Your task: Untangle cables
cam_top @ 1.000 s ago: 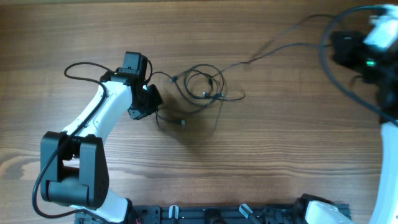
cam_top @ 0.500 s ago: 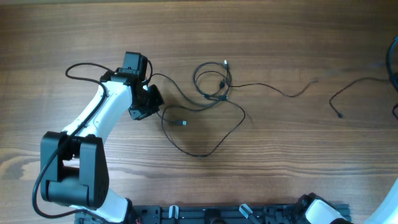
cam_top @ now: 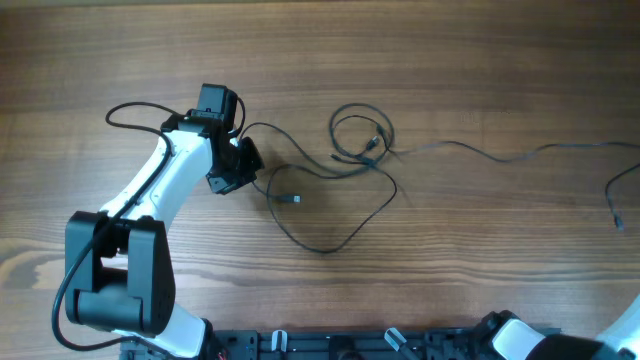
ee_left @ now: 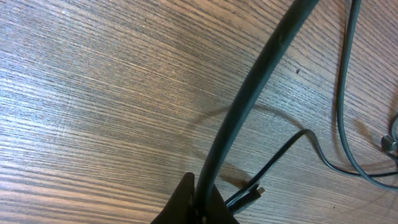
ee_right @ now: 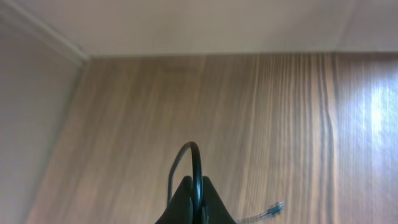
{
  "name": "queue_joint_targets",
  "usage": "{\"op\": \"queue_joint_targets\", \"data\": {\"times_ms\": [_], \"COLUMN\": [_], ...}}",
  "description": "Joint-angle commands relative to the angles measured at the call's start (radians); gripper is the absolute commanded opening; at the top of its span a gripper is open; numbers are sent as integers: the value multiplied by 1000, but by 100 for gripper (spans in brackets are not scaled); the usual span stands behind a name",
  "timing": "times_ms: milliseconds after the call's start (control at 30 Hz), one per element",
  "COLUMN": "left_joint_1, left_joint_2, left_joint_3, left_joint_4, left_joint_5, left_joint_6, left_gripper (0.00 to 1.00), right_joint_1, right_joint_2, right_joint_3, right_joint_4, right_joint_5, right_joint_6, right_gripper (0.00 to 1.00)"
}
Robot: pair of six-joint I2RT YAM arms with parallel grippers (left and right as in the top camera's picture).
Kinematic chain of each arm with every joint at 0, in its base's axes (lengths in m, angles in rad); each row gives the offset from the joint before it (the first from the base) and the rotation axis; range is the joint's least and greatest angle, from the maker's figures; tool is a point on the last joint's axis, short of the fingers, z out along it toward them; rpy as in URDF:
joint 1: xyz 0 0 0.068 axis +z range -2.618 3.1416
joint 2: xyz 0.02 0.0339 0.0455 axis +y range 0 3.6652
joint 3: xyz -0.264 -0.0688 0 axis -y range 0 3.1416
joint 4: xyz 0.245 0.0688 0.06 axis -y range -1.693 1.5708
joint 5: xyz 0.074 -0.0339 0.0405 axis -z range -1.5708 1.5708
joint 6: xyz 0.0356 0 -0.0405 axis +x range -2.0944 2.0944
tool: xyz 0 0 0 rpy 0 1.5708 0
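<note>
My right gripper swings in toward the tabletop by the cable's curled end [cam_top: 622, 182] next and releases the cable, since the piece of cable runs out long from the knot [cam_top: 370, 148].
The thin black cables lie on the wooden table; a small loop and knot [cam_top: 370, 148] sit mid-table above a wide loop [cam_top: 345, 235]. One strand [cam_top: 500, 157] runs off the right edge. A loose plug end [cam_top: 293, 198] lies near my left gripper [cam_top: 243, 162], which is shut on a cable [ee_left: 249, 112], with that plug [ee_left: 254, 192] beside its jaws. My right gripper [ee_right: 196, 193] is outside the overhead view, raised, and shut on a cable [ee_right: 198, 158]. A silvery plug tip [ee_right: 273, 208] lies below it.
Another cable end [cam_top: 613, 200] curls at the table's right edge. The left arm's own thick wire [cam_top: 130, 112] arcs behind it. A black rail [cam_top: 330, 345] runs along the table's front edge. A pale wall [ee_right: 186, 25] borders the table in the right wrist view.
My right arm has moved off the right edge of the overhead view, drawing a strand out to the right. The tangle has shifted right and spread into wider loops. The left arm has not moved.
</note>
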Motion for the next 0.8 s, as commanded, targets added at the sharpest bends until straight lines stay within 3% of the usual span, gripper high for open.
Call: {"op": "queue_joint_targets", "data": {"times_ms": [0, 100, 233, 267, 300, 367, 433, 500, 567, 667, 767], "left_joint_1": [3, 3, 3, 3, 3, 3, 3, 3, 3, 3, 3], "left_joint_2": [10, 10, 10, 10, 10, 10, 10, 10, 10, 10, 10], "left_joint_3": [-2, -2, -2, -2, -2, -2, -2, -2, -2, -2, -2], "left_joint_4": [0, 7, 4, 4, 4, 4, 4, 4, 4, 4, 4], "left_joint_5": [9, 9, 9, 9, 9, 9, 9, 9, 9, 9, 9], "left_joint_6": [11, 7, 8, 7, 7, 7, 7, 7, 7, 7, 7], "left_gripper": [4, 4, 4, 4, 4, 4, 4, 4, 4, 4, 4], "right_joint_1": [-54, -55, -55, -55, -55, -54, -42, -5, 45, 162, 309], "right_joint_2": [53, 113, 184, 204, 217, 244, 264, 284, 296, 306, 317], "right_joint_3": [16, 16, 16, 16, 16, 16, 16, 15, 14, 14, 14], "right_joint_4": [56, 43, 24, 25, 26, 21, -13, -68, -121, -194, -225], "right_joint_5": [-219, -417, -450, -502, -556, -683, -816, -975, -1001, -987, -816], "right_joint_6": [-74, -169, -237, -275, -298, -322, -356, -481, -555, -721, -734], "right_gripper": [4, 5, 5, 11, 27, 78, 100, 100, 100, 100, 100]}}
